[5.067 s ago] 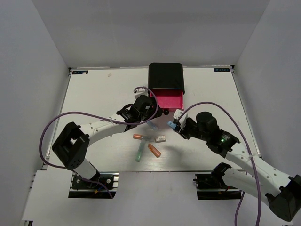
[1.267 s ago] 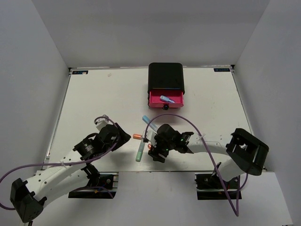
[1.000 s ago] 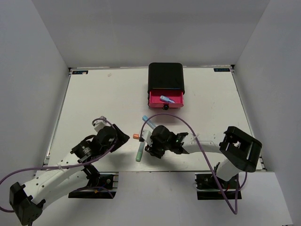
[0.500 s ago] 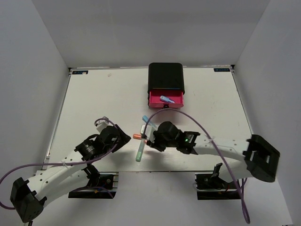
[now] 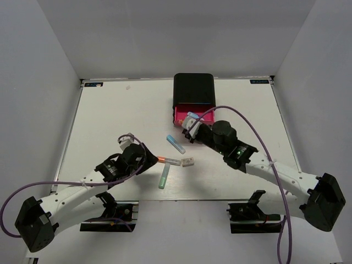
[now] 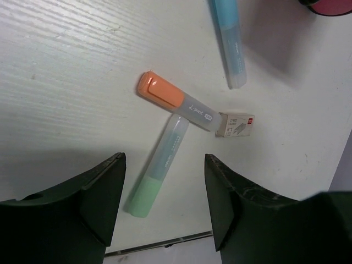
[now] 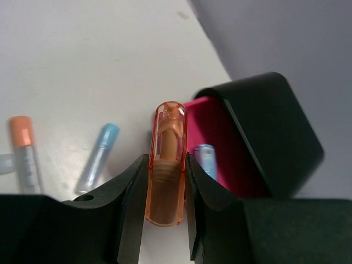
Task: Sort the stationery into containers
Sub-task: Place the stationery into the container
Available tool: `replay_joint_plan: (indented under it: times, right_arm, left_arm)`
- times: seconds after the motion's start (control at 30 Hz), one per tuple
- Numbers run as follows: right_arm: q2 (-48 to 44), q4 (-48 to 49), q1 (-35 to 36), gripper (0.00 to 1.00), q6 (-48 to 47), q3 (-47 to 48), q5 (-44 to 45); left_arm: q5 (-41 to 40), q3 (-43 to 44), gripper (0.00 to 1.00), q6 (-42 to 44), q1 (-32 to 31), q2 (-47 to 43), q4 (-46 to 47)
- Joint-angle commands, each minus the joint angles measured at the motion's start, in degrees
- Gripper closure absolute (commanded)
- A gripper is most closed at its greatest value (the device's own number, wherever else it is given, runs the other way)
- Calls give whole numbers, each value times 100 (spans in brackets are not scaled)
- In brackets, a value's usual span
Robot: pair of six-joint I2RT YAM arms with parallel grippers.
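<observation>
My right gripper should move outward next, over the open pink drawer's bottom beside the light blue stick, and release the orange stick.
The black cabinet stands at the back with one pink drawer pulled open. My right gripper is shut on an orange stick and holds it just in front of the drawer. A light blue stick lies in that drawer. On the table lie a light blue stick, an orange-capped stick, a white eraser and a teal stick. My left gripper is open and empty just left of them, above the teal stick.
The orange-capped stick, the eraser and the light blue stick lie close together. The table's near edge is just past the teal stick. Grey walls enclose the table on three sides.
My right gripper has lifted an orange stick from the cluster and carried it back to the open drawer. My left gripper has moved left and toward the front, up to the remaining sticks.
</observation>
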Motion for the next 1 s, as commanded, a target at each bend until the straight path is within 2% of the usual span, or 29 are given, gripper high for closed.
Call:
replay_joint_plan:
  times: [0.0, 0.3, 0.4, 0.7, 0.73, 0.83, 0.97]
  right_arm:
    - [149, 550, -524, 100, -276, 511, 126]
    - [755, 217, -1386, 99, -48, 1162, -585]
    - [975, -65, -1588, 95, 93, 1355, -936]
    - [1503, -908, -2045, 73, 401, 1839, -1702]
    - [1520, -935, -2063, 66, 401, 1874, -1781]
    - [1652, -1155, -2125, 54, 374, 1979, -1808]
    - [1714, -1172, -2257, 46, 401, 2050, -1887]
  left_arm:
    - [105, 267, 31, 310, -21, 95, 450]
    - [403, 451, 31, 671, -21, 420, 1048]
    - [404, 565, 31, 803, -21, 491, 1258]
    - [562, 952, 31, 1286, -21, 974, 1742]
    - [562, 1013, 31, 1286, -21, 1079, 1830]
    - [615, 1162, 31, 1426, -21, 1255, 1962]
    - [668, 1356, 31, 1533, -21, 1606, 2068]
